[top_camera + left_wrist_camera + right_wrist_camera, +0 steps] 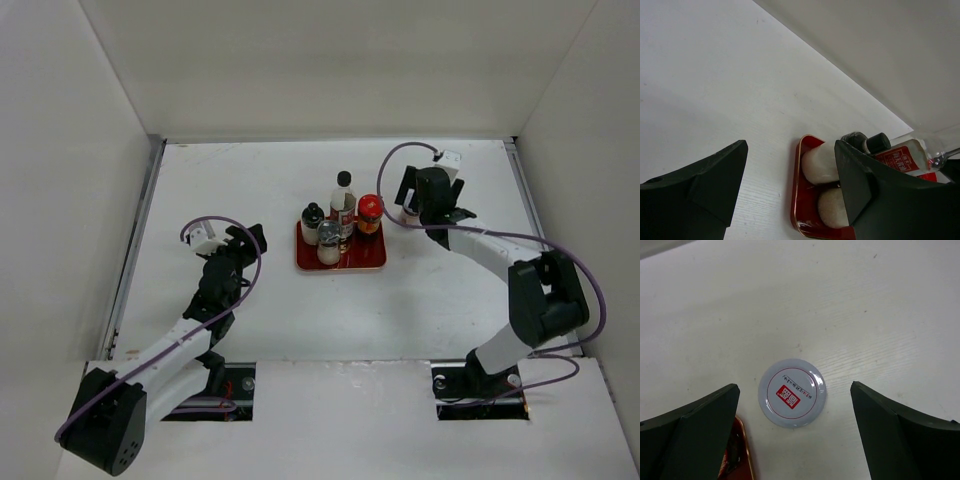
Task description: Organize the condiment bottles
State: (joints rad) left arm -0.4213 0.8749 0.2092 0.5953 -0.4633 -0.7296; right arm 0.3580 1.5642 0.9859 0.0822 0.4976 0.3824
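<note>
My right gripper lowers next until its open fingers straddle the white-lidded jar [409,211] [792,392], then closes them. The jar stands below my gripper, centred between both fingers.
The red tray [372,262] holds the short white bottle with black cap [313,219], the grey-lidded shaker [328,242], the tall black-capped bottle with a red label [344,199] and the red-lidded jar [369,212]. The white-lidded jar [792,392] stands on the table just right of the tray. My right gripper [794,388] is open, directly above it, one finger on each side and clear of the lid. In the top view the jar [409,211] is mostly hidden under the right gripper [422,203]. My left gripper [252,240] is open and empty left of the tray, shown also in its wrist view [790,150].
The tray's corner [744,455] lies close to my right gripper's left finger. In the left wrist view the tray's rim [799,190] sits ahead with two white bottle bodies [819,161] in it. White walls enclose the table on three sides.
</note>
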